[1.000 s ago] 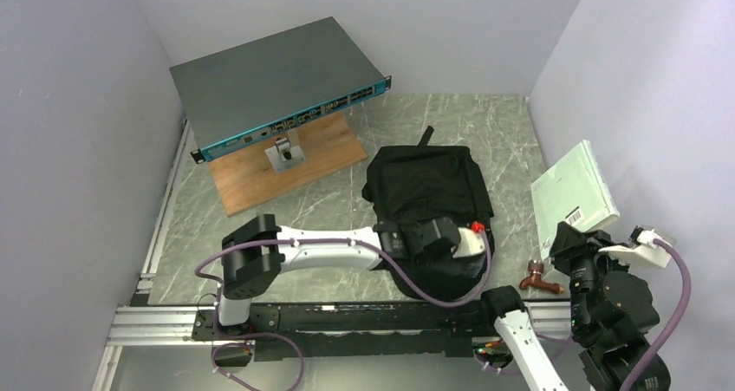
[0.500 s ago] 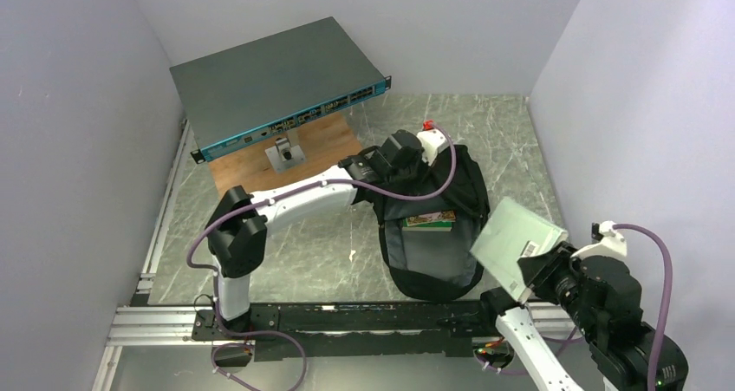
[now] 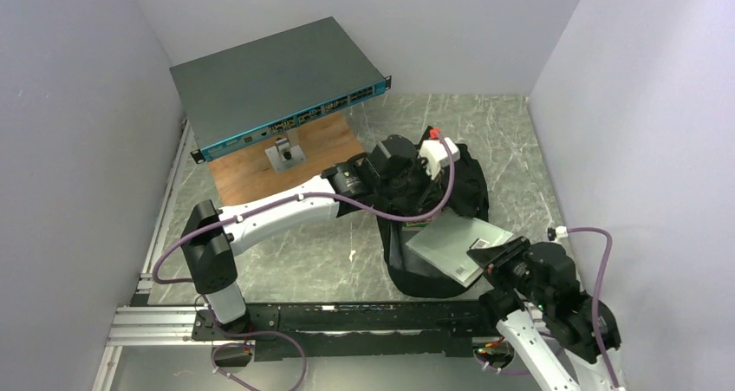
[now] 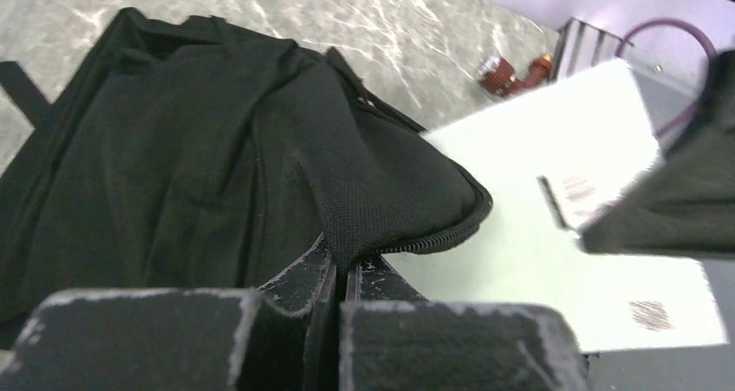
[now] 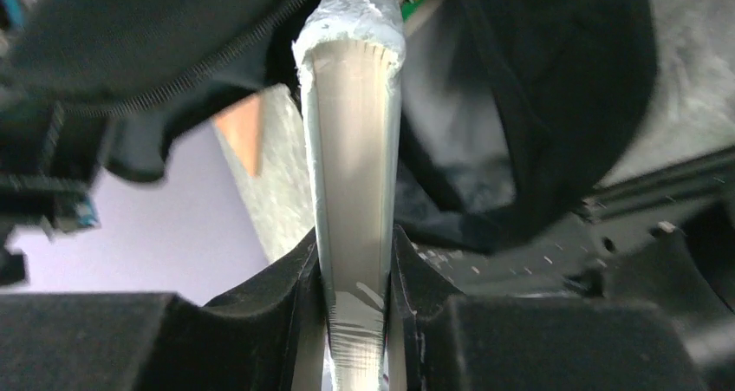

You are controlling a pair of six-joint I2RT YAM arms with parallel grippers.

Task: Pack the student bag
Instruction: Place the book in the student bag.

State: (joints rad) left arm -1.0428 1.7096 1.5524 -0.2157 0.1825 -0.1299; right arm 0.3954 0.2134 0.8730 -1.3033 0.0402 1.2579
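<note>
I will next move my left gripper down and back and let go of the flap's zippered edge over the grey lining [image 3: 407,257], which lies uncovered below and back from the gripper.
The black student bag [image 3: 459,187] lies mid-table with its front flap lifted, and its grey lining [image 3: 407,257] shows. My left gripper [image 3: 414,207] is shut on the flap's zippered edge [image 4: 407,226] and holds it up. My right gripper [image 3: 487,254] is shut on a pale green book [image 3: 451,245], whose far end lies over the bag's open mouth. In the right wrist view the book's page edge [image 5: 355,148] runs between my fingers [image 5: 303,278] toward the bag [image 5: 537,105]. A green-covered item [image 3: 422,224] shows inside, under the flap.
A flat grey network switch [image 3: 277,83] stands on a mount over a wooden board [image 3: 295,170] at the back left. A small red-brown object [image 4: 513,68] lies on the marble to the right of the bag. Walls close in left, back and right.
My left gripper went from the bag's near end to its far side and lifted the flap open. My right arm swung the book from the right wall down to the bag's mouth.
</note>
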